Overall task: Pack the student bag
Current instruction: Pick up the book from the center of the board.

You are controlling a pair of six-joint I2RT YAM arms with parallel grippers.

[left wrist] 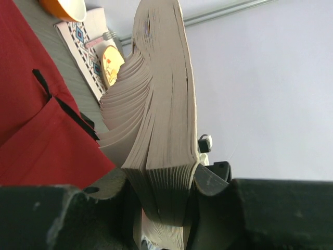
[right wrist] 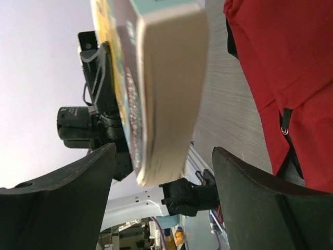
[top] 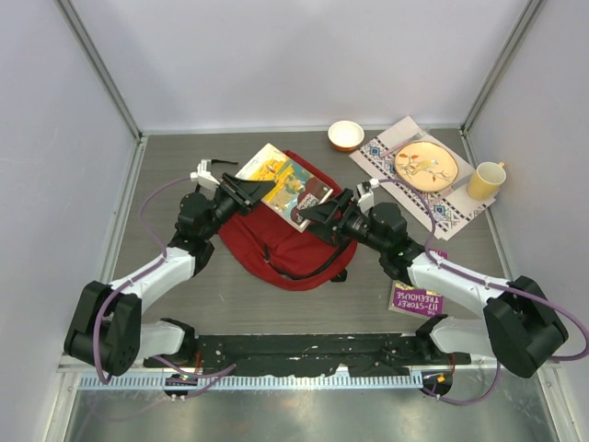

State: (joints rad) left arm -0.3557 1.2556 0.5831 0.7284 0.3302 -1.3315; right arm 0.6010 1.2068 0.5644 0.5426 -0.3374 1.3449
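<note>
The book's loose end (top: 311, 213) (right wrist: 165, 134) needs to be deeper inside my right gripper, so I need to move that gripper away from my base and farther over it, then close.
The red student bag (top: 276, 241) lies flat in the middle of the table; it also shows in the left wrist view (left wrist: 36, 135) and the right wrist view (right wrist: 291, 78). My left gripper (top: 250, 191) is shut on a thick colourful book (top: 283, 186) and holds it above the bag; its page edges (left wrist: 161, 135) fill the left wrist view. My right gripper (top: 317, 215) is open at the book's other end, its jaws wide on either side of the book's corner (right wrist: 161, 94) without touching it.
A purple book (top: 416, 299) lies at the near right by my right arm. At the back right are a patterned mat (top: 442, 207) with a plate (top: 424, 166), a yellow mug (top: 486, 180) and an orange bowl (top: 346, 135).
</note>
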